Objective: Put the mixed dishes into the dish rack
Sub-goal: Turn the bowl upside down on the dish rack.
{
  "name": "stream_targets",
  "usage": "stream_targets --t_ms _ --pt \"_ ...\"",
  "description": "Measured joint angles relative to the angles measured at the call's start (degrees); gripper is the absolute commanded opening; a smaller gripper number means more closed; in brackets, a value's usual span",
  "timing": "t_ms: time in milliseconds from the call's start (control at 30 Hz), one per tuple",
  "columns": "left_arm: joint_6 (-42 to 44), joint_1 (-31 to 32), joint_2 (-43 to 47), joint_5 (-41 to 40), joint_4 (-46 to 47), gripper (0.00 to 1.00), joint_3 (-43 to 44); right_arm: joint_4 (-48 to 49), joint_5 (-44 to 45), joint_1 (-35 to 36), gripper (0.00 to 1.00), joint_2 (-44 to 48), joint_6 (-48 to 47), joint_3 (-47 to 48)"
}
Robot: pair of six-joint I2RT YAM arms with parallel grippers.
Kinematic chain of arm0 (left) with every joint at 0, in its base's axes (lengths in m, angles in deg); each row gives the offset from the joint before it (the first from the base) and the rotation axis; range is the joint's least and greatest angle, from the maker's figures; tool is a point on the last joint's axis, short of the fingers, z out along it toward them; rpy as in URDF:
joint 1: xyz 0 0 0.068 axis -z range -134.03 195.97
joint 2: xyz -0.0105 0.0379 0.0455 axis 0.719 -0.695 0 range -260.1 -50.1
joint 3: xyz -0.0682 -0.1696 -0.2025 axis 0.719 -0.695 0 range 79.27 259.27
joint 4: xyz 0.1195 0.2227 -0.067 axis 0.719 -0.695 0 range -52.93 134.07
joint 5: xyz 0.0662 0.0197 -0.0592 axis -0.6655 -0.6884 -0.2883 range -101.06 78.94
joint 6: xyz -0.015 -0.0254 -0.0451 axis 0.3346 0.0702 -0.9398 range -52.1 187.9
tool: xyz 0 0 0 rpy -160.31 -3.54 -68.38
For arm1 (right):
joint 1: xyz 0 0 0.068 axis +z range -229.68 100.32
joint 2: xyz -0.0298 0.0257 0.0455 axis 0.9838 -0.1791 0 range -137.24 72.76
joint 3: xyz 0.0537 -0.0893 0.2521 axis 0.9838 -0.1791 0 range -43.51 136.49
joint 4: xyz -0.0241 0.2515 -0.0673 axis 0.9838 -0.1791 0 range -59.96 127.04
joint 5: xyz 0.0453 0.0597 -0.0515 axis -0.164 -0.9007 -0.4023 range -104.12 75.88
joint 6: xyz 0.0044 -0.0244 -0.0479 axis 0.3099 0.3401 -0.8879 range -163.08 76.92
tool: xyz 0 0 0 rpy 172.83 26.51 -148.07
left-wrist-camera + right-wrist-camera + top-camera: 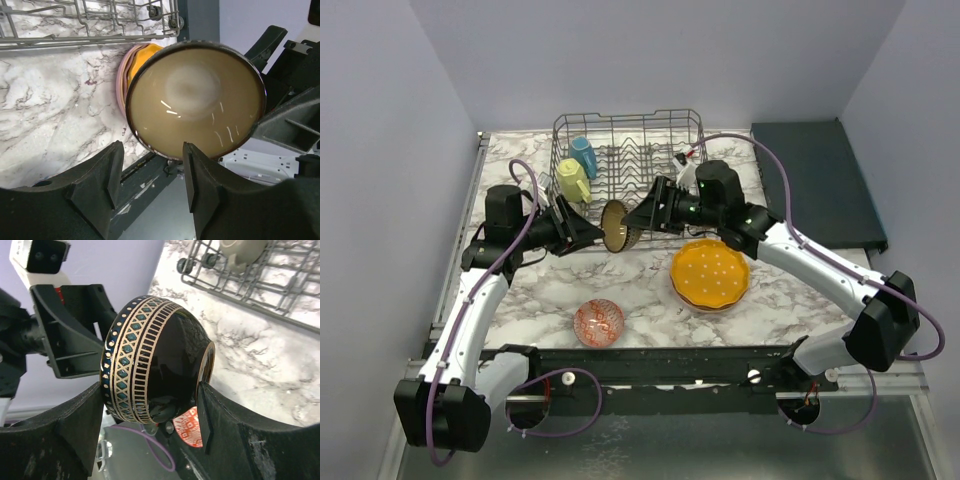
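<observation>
The robot's right gripper will swing outward, turn toward the rack's far corner [684,138] by the dark box, go down and release the bowl, because that corner is empty.
A dark brown bowl [616,226] with a tan inside hangs in the air in front of the dish rack [630,150], lying on its side. My right gripper [640,215] is shut on it, one finger at the rim and one at the foot ring [206,365]. My left gripper [590,232] is open, its fingertips [197,155] on either side of the bowl's lower rim [165,152] without pinching it. An orange dotted plate [710,272] lies on a pink plate [682,297]. A red-patterned bowl [598,322] sits near the front. A blue mug [583,155] and a yellow-green mug [573,180] stand in the rack.
A dark flat tray [815,180] lies at the right behind the plates. The rack's near wall [90,37] runs close behind both grippers. The two arms meet nose to nose over the marble table [520,300].
</observation>
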Motion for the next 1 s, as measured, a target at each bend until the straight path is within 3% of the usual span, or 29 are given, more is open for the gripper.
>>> stream_targets --t_ms 200,400,1000 --pt "2.6 0.0 0.1 -2.4 -1.8 0.57 0.0 -5.9 4.0 -1.3 0.28 0.0 -4.3 2.3" --pt "7.1 0.0 0.3 -6.4 -5.6 0.57 0.0 -13.6 11.6 -2.7 0.28 -2.2 -11.9 11.8" --pt "11.1 0.0 2.5 -7.9 -5.3 0.57 -6.2 -26.1 38.0 -4.0 0.24 -22.3 -32.9 35.8"
